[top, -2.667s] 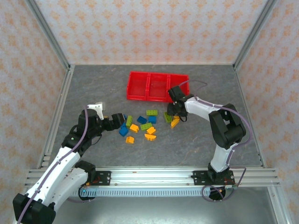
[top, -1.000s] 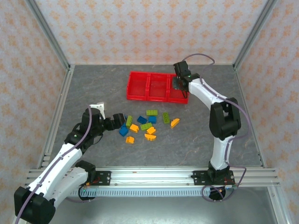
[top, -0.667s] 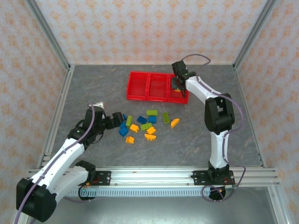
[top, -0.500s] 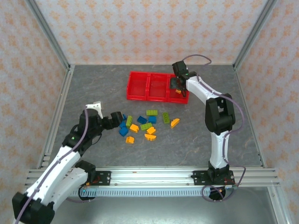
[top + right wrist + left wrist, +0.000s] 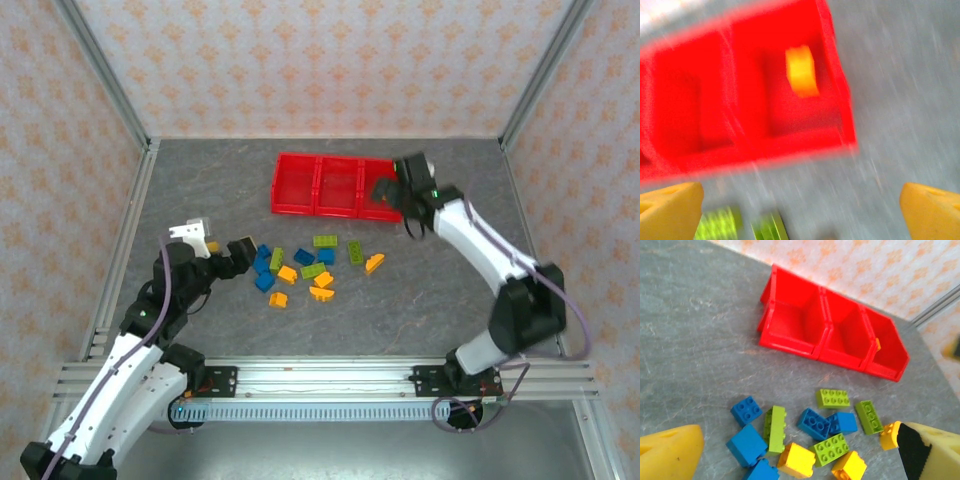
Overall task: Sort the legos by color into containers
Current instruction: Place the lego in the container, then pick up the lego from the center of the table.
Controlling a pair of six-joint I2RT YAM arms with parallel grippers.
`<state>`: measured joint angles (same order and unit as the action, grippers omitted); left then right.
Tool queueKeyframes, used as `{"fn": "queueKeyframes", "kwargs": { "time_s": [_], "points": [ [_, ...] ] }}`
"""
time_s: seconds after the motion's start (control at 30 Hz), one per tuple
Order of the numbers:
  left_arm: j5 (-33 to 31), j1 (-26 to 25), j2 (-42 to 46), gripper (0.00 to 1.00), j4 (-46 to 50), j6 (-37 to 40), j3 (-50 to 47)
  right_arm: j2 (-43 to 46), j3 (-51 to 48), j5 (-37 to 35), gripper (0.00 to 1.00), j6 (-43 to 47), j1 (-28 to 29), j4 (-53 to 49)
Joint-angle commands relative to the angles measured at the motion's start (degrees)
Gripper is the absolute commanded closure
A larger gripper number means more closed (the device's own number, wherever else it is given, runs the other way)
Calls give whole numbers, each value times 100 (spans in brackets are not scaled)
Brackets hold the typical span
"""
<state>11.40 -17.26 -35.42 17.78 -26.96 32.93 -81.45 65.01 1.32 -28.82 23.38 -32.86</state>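
The robot's right gripper needs to move back from the tray and down around the orange-yellow brick by the green one, because the orange-yellow brick is free at the edge of the pile.
Several blue, lime green and orange-yellow legos [image 5: 313,270] lie scattered on the grey table in front of the red containers [image 5: 340,185]. From the left wrist view, the pile [image 5: 812,422] sits just ahead of my open left gripper [image 5: 797,452], and its fingers [image 5: 670,455] hold nothing. One orange-yellow brick [image 5: 801,70] lies in the tray's right compartment [image 5: 887,352]. My right gripper [image 5: 385,190] hovers at that compartment's near right corner. It is open and empty, and its wrist view is blurred by motion. My left gripper [image 5: 243,248] is at the pile's left edge.
Two green bricks [image 5: 745,227] lie just below the tray in the right wrist view. Metal frame posts and patterned walls enclose the table [image 5: 200,200]. Bare grey surface lies left of the tray and right of the pile [image 5: 450,280].
My right gripper went from the pile to the tray's right compartment, let go of an orange-yellow brick there, and has swung back to the right. The left arm shifted slightly left.
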Motion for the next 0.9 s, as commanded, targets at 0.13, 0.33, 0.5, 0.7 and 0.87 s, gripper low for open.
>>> {"fn": "queueKeyframes", "kwargs": {
  "time_s": [0.13,0.33,0.5,0.7,0.87],
  "points": [
    [425,-380,122,1,7,32,-58,802,-1259,328,5,-1931,543,-292],
    [225,-974,313,1,63,51,-32,157,-1378,210,7,-2343,858,-140],
    [135,-1080,505,1,68,44,-41,-521,-1050,77,8,-2526,1012,-67],
    [117,-1095,629,1,89,33,-50,-995,-820,-129,11,-2589,1029,-26],
    [126,-1091,650,1,114,46,-33,-1279,-657,-253,11,-2558,1029,26]
  ]
}}
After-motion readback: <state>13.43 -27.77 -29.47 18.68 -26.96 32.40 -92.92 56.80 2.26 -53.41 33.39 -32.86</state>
